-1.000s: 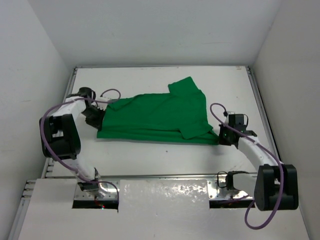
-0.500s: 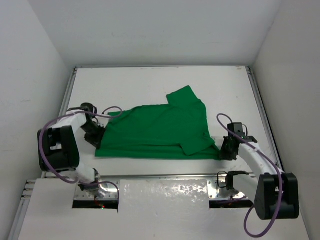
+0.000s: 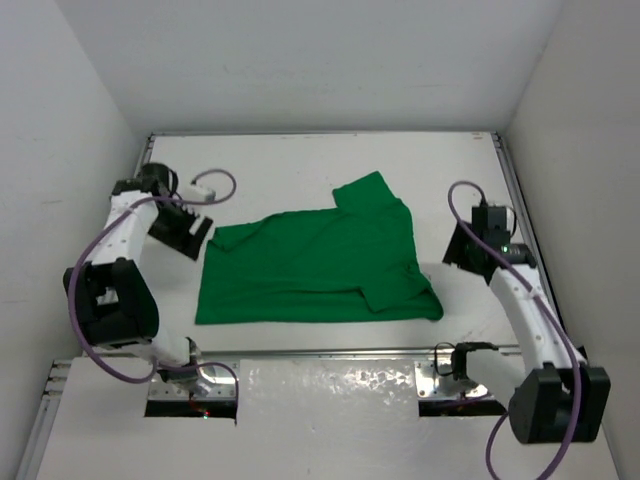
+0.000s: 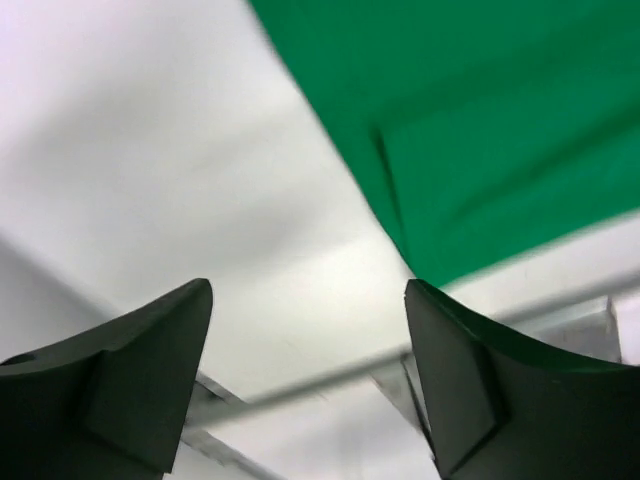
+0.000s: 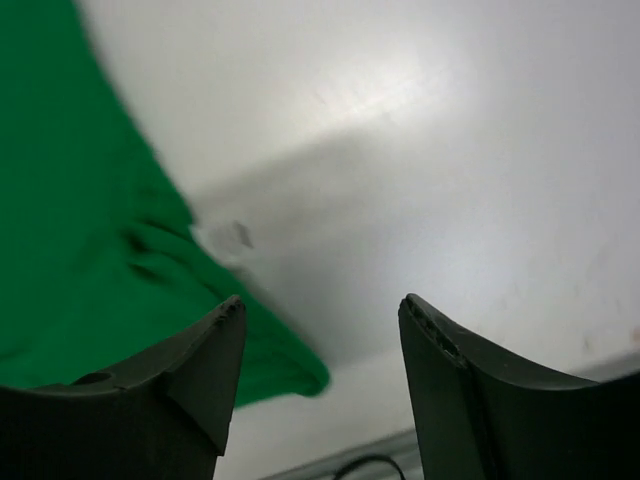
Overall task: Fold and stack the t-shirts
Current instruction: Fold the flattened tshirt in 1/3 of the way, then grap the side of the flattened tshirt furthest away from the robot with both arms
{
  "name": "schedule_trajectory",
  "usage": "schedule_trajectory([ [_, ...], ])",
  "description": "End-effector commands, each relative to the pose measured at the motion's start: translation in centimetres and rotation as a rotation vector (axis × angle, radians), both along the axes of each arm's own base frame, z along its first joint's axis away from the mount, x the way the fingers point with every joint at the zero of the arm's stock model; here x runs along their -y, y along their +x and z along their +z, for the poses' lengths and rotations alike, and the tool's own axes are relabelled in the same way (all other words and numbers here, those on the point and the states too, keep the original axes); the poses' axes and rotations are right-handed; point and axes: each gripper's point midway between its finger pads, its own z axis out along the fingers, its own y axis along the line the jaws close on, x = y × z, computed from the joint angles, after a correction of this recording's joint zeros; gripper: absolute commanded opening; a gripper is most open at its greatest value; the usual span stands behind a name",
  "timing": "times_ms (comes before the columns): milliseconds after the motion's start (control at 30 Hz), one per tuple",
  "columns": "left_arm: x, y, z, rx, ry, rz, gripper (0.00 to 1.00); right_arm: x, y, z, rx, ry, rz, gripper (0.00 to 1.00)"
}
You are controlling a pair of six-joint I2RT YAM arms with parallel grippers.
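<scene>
I need to move my right gripper outward and down next, onto the far corner of the sleeve, because that sleeve sticks out past the folded body.
A bright green t-shirt (image 3: 315, 265) lies folded flat in the middle of the white table, one sleeve sticking out toward the back. My left gripper (image 3: 196, 237) hovers just off the shirt's left edge, lifted clear, jaws open and empty. In the left wrist view the t-shirt (image 4: 480, 120) fills the upper right, and the left gripper (image 4: 308, 292) has only bare table between its fingers. My right gripper (image 3: 452, 252) hangs open to the right of the shirt's near right corner. The right wrist view shows the t-shirt (image 5: 80, 250) at the left and the right gripper (image 5: 322, 305) empty.
White walls close in the table (image 3: 300, 165) on the left, back and right. A metal rail (image 3: 330, 352) runs along the near edge, just in front of the shirt's hem. Purple cables loop off both arms.
Both grippers have let go of the shirt and opened. Each has lifted and drawn back from the near edge, the left outward to the left, the right outward to the right. The shirt has settled flat.
</scene>
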Motion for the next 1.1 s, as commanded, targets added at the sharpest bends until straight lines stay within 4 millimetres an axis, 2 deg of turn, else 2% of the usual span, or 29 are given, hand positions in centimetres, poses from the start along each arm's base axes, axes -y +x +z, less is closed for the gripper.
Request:
schedule_trajectory([
  [0,0.9,5.1,5.4,0.203,-0.08,-0.025,0.73,-2.3,8.0,6.5,0.222,0.04,0.218,0.6],
  [33,1.2,6.9,6.9,0.263,-0.085,-0.035,0.7,-2.7,9.0,7.3,0.233,0.044,0.265,0.6],
  [67,1.1,8.1,6.8,0.281,-0.067,-0.037,0.63,-3.1,10.1,6.9,0.205,0.059,0.283,0.6],
  [100,1.1,8.8,6.8,0.294,-0.045,-0.051,0.61,-3.3,11.8,9.2,0.251,0.06,0.297,0.61],
  [133,2.2,9.1,6.1,0.288,-0.032,-0.099,0.61,-3.3,12.8,9.8,0.268,0.058,0.306,0.62],
  [167,2.1,9.9,5.3,0.301,0.013,-0.123,0.62,-3.9,14.1,9.5,0.272,0.083,0.322,0.63],
  [200,3.7,9.4,3.6,0.269,0.033,-0.199,0.65,-4.9,16.3,11.2,0.361,0.127,0.349,0.64],
  [233,3.4,10.2,2.6,0.279,0.09,-0.216,0.71,-5.4,17.7,11.5,0.388,0.149,0.355,0.64],
  [267,4.2,10.3,1.8,0.27,0.1,-0.243,0.73,-5.6,20.3,11.3,0.401,0.168,0.352,0.64],
  [300,4.9,10.6,1.2,0.27,0.107,-0.252,0.74,-7.1,21.6,10.9,0.386,0.201,0.364,0.63],
  [333,4.7,11.5,0.5,0.277,0.123,-0.232,0.75,-8.0,22.9,10.5,0.368,0.224,0.38,0.63],
  [367,4.6,12.2,0.5,0.283,0.129,-0.213,0.75,-8.5,25.8,9.3,0.317,0.237,0.38,0.63],
  [400,4.6,13.2,1.1,0.307,0.129,-0.184,0.75,-9.4,27.1,8.4,0.282,0.249,0.386,0.64],
  [433,4.3,13.7,0.8,0.306,0.149,-0.171,0.74,-9.9,28.5,7.6,0.25,0.252,0.385,0.64],
  [467,4.3,14.4,1.3,0.326,0.15,-0.153,0.74,-10.4,31.2,5.3,0.18,0.26,0.383,0.65],
  [533,4.2,15.2,1.5,0.356,0.158,-0.138,0.74,-11.7,33.4,2.4,0.106,0.254,0.393,0.7],
  [567,4.4,15.4,1.5,0.362,0.148,-0.14,0.74,-12.1,35.4,3.7,0.126,0.249,0.39,0.7],
  [600,4.5,15.3,1.3,0.357,0.14,-0.146,0.74,-12.7,35.9,-2.0,0.033,0.262,0.366,0.71],
  [667,5.3,14.7,0.2,0.323,0.101,-0.181,0.74,-13.0,37.4,-4.1,0.038,0.262,0.333,0.71],
  [700,5.4,14.4,-0.1,0.314,0.093,-0.185,0.74,-13.4,37.3,-5.9,0.024,0.269,0.31,0.71],
  [767,5.5,13.8,-1.0,0.297,0.086,-0.196,0.74,-13.6,37.3,-7.9,0.039,0.247,0.29,0.7],
  [800,5.6,13.9,-1.0,0.307,0.083,-0.201,0.74,-14.8,37.5,-7.9,0.056,0.239,0.3,0.69],
  [833,5.6,13.8,-1.1,0.31,0.08,-0.203,0.74,-15.3,37.3,-8.9,0.041,0.222,0.307,0.69],
  [867,5.7,13.5,-1.4,0.305,0.079,-0.21,0.74,-15.6,38.3,-7.7,0.07,0.183,0.319,0.68],
  [900,5.9,13.5,-1.4,0.309,0.065,-0.216,0.74,-16.8,38.1,-9.4,0.044,0.163,0.334,0.68],
  [967,6.2,13.6,-1.5,0.312,0.052,-0.229,0.74,-17.8,38.9,-8.9,0.072,0.166,0.326,0.64],
  [1000,6.2,13.8,-1.6,0.317,0.05,-0.231,0.74,-18.1,38.8,-9.1,0.076,0.175,0.318,0.62],
  [1033,6.2,14.0,-1.7,0.32,0.05,-0.231,0.74,-18.0,38.1,-10.4,0.05,0.179,0.305,0.6],
  [1067,6.2,14.2,-1.6,0.325,0.052,-0.232,0.74,-18.1,37.9,-10.7,0.047,0.186,0.295,0.56],
])
